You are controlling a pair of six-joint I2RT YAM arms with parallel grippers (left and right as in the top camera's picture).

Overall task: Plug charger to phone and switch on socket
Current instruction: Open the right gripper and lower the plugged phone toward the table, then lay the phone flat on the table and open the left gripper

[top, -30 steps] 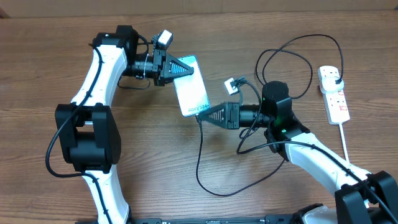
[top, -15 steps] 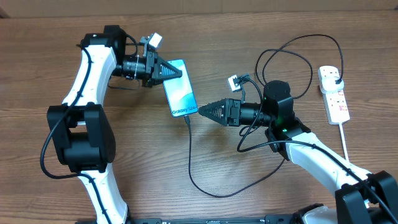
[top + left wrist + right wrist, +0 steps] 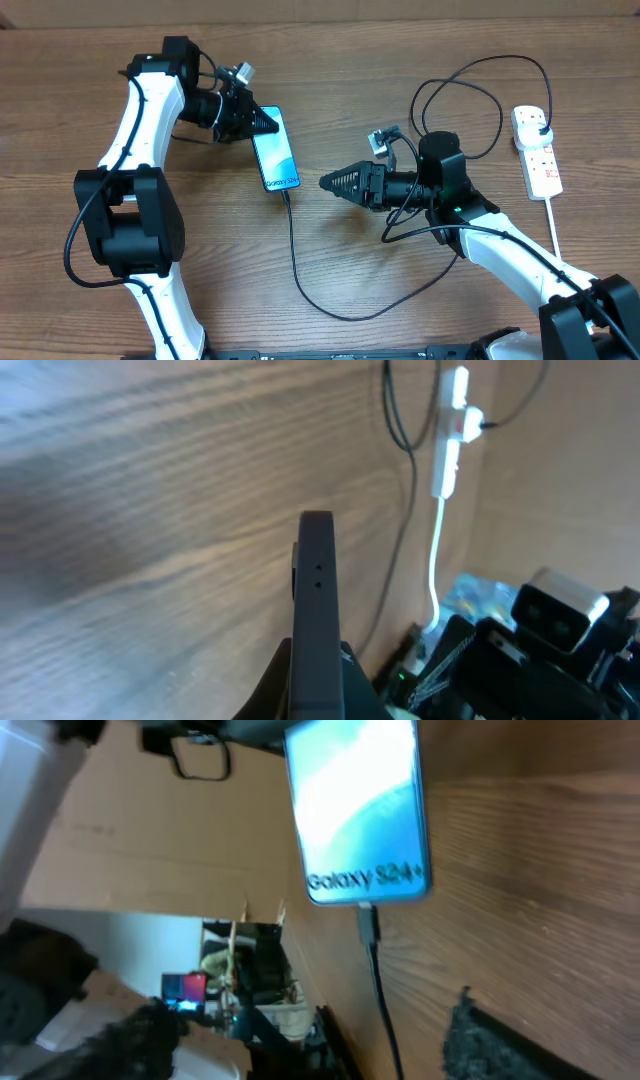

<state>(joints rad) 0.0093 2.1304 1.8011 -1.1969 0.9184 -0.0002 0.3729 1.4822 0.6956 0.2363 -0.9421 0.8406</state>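
Note:
The connector is already in its port, so I should next lower my left gripper to the left in the overhead view and let go of the phone (image 3: 276, 150) on the bare tabletop.
My left gripper (image 3: 266, 122) is shut on the top end of the phone (image 3: 276, 150), whose blue screen faces up. In the left wrist view the phone (image 3: 317, 580) shows edge-on, clamped between the fingers of that gripper (image 3: 317, 662). The charger connector (image 3: 368, 925) sits in the phone's (image 3: 360, 810) bottom port under the "Galaxy S24+" text. Its thin black cable (image 3: 295, 260) loops across the table to a white plug (image 3: 541, 126) in the white socket (image 3: 543, 172). My right gripper (image 3: 328, 183) stands open just right of the connector, holding nothing; its fingers (image 3: 500, 1040) are spread clear of the cable.
The socket's thick white cord (image 3: 556, 235) runs towards the table's front right. Cable loops (image 3: 460, 95) lie behind the right arm. The left wrist view shows the socket (image 3: 452, 430) far off and the right arm (image 3: 520, 660) close by.
My right gripper has opened and let go of the connector, which stays in the phone. My left gripper has carried the phone to the left, dragging the cable along.

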